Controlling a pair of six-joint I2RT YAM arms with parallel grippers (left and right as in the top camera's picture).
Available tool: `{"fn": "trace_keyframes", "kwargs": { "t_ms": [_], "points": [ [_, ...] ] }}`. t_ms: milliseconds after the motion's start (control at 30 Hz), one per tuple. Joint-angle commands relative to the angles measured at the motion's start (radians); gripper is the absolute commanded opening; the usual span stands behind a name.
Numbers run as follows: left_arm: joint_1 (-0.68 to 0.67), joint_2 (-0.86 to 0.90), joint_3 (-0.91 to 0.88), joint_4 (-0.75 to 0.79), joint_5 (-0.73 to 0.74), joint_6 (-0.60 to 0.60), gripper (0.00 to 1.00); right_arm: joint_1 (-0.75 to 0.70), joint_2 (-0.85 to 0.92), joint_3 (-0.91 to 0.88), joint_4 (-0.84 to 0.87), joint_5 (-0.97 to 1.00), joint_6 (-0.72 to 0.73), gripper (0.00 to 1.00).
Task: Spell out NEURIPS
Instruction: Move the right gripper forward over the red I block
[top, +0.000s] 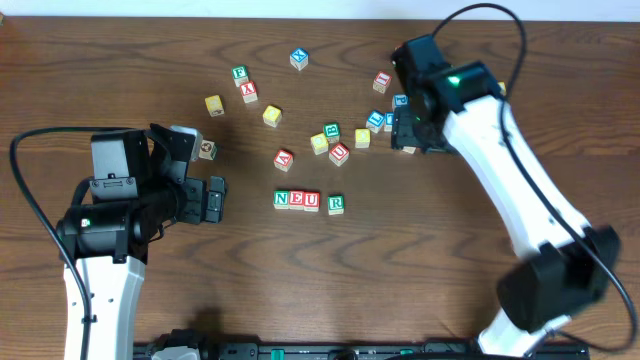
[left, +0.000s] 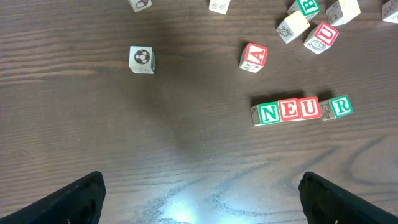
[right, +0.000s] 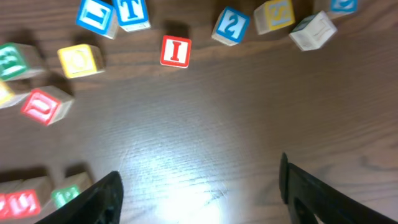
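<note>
The word's N, E, U and R are already set out, so my right gripper should next move down and outward until its open fingers are on both sides of the red I cube.
A row of cubes reads N, E, U, with a green R a small gap to its right. In the overhead view the row lies mid-table and the R beside it. A red I cube lies ahead of my right gripper, which hangs open over bare wood. A yellow cube beyond it seems to bear an S. My left gripper stands open left of the row, holding nothing. I cannot make out a P.
Loose cubes lie scattered behind the row: a red A, a soccer-ball cube, blue L, blue T, blue 2, a yellow cube and a second red U. The right arm crosses the right side.
</note>
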Motion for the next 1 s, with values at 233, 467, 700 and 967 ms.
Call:
{"fn": "trace_keyframes", "kwargs": {
  "t_ms": [233,467,700,967],
  "points": [
    [0.005,-0.006,0.021,-0.001,0.012,0.013,0.98,-0.01,0.23,0.035,0.119,0.015,0.138,0.7],
    [0.005,-0.006,0.021,-0.001,0.012,0.013,0.98,-0.01,0.272,0.035,0.202,0.04,0.209,0.72],
    [0.005,-0.006,0.021,-0.001,0.012,0.013,0.98,-0.029,0.276,0.035,0.261,0.043,0.235,0.74],
    [0.004,-0.006,0.021,-0.001,0.012,0.013,0.98,-0.077,0.297,0.033,0.254,0.04,0.245,0.74]
  ]
}}
